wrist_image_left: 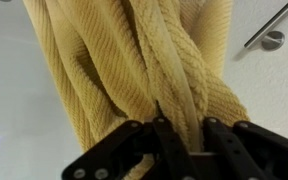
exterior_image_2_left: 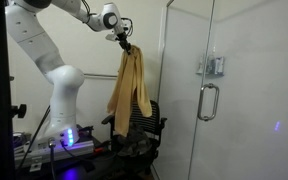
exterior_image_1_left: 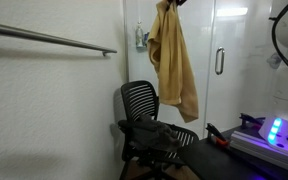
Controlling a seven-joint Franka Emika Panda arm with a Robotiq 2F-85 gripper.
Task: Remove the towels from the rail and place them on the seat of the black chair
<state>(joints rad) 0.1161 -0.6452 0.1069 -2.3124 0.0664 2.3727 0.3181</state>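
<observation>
Next I should move my gripper down toward the black chair's seat [exterior_image_1_left: 160, 137], tip downward, and release the towel's bunched top, since the towel still hangs high above that seat.
A mustard-yellow ribbed towel [exterior_image_1_left: 172, 60] hangs from my gripper [exterior_image_2_left: 124, 41] in both exterior views, also [exterior_image_2_left: 130, 88], dangling in the air above the black mesh chair [exterior_image_1_left: 144, 110]. My gripper [wrist_image_left: 182, 135] is shut on the towel's bunched top [wrist_image_left: 134, 60], which fills the wrist view. The chair [exterior_image_2_left: 144, 130] seat holds a dark crumpled thing [exterior_image_1_left: 156, 135]; I cannot tell what it is. The metal rail [exterior_image_1_left: 49, 38] on the wall is bare in an exterior view; its end [wrist_image_left: 272, 28] shows in the wrist view.
A glass shower door with a metal handle [exterior_image_2_left: 209, 100] stands beside the chair. A robot base with blue lights [exterior_image_2_left: 69, 140] sits nearby.
</observation>
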